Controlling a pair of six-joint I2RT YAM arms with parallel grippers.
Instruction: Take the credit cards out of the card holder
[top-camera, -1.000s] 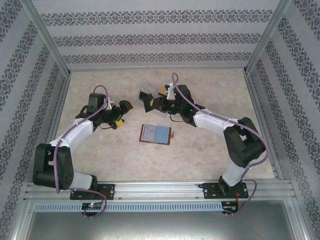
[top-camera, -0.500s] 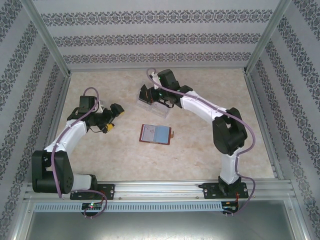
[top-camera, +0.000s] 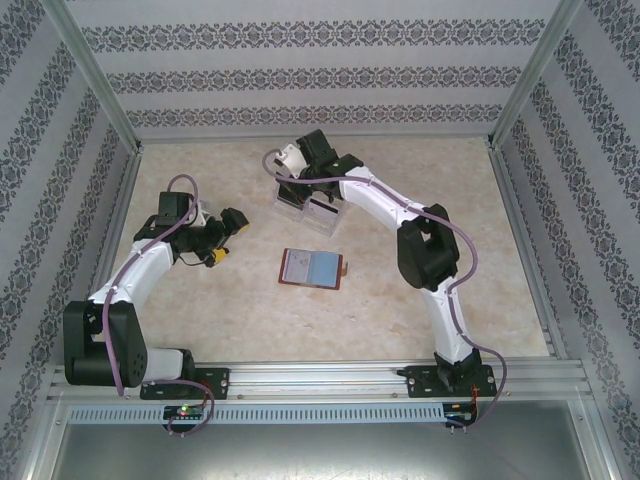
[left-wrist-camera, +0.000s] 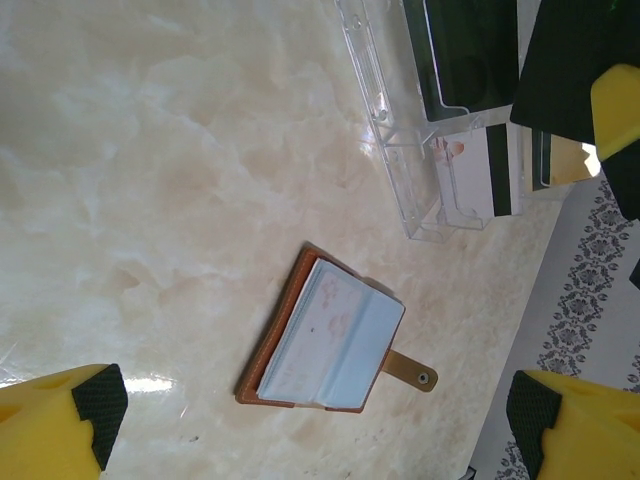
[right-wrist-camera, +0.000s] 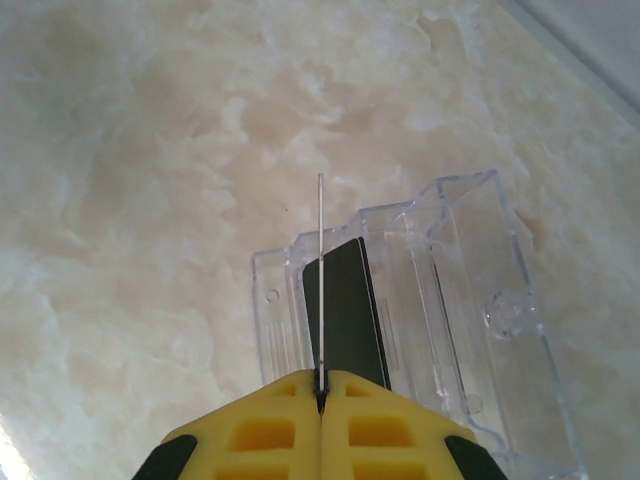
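My right gripper moves down toward the slot with the dark card (right-wrist-camera: 348, 315) next and releases the credit card, as the card already stands edge-on above that slot.
The card holder (top-camera: 313, 268) lies open at mid-table, brown with blue-grey pockets facing up; the left wrist view has it (left-wrist-camera: 325, 335) below and between my fingers. My left gripper (top-camera: 226, 237) hangs open to its left, holding nothing (left-wrist-camera: 315, 425). My right gripper (top-camera: 300, 188) is over the clear tray's left end, shut on a credit card (right-wrist-camera: 320, 270). That card stands edge-on as a thin line rising from the yellow pads (right-wrist-camera: 321, 380). Under it a dark credit card (right-wrist-camera: 345, 305) stands in a tray slot.
The clear plastic tray (top-camera: 322, 215) sits behind the card holder and holds a few cards (left-wrist-camera: 470, 50). Patterned walls and metal posts (top-camera: 100, 90) close in the marble table (top-camera: 420, 300) on three sides.
The right arm swung left and back along the tray, still holding its card. The left arm drew back to the left, then stayed still. The card holder has not moved.
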